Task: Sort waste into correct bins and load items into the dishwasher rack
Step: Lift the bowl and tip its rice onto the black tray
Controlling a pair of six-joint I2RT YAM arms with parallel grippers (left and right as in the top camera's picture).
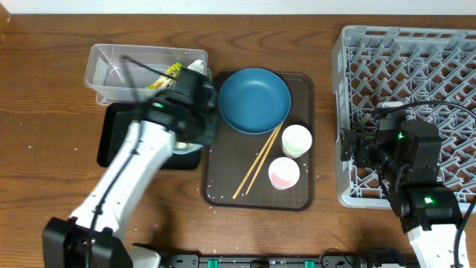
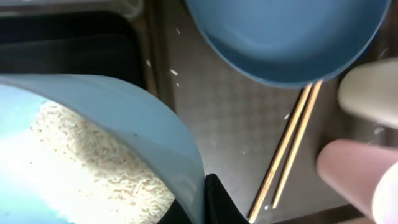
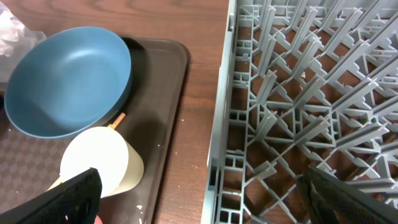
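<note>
Next, after I tip the rice into the black tray (image 1: 119,134), my left gripper will lower beside the chopsticks, as they lie below and to its right in the overhead view.
My left gripper (image 1: 195,132) is shut on the rim of the light-blue bowl (image 2: 124,130), which holds a heap of white rice (image 2: 93,162). In the overhead view the bowl (image 1: 186,147) is over the black tray (image 1: 119,134), mostly hidden by the arm. The clear tub (image 1: 119,71) holds the green-and-yellow wrapper (image 1: 172,72) and a white napkin (image 1: 196,64). The dark-blue plate (image 1: 253,100), chopsticks (image 1: 256,162), a white cup (image 1: 296,140) and a pink-inside cup (image 1: 283,173) lie on the brown tray (image 1: 305,186). My right gripper (image 3: 211,199) is open and empty over the left edge of the grey rack (image 1: 416,59).
Loose rice grains (image 1: 212,197) dot the brown tray's left edge. The rack (image 3: 298,93) is full of upright pegs. A strip of bare wood table (image 3: 199,93) separates the brown tray from the rack.
</note>
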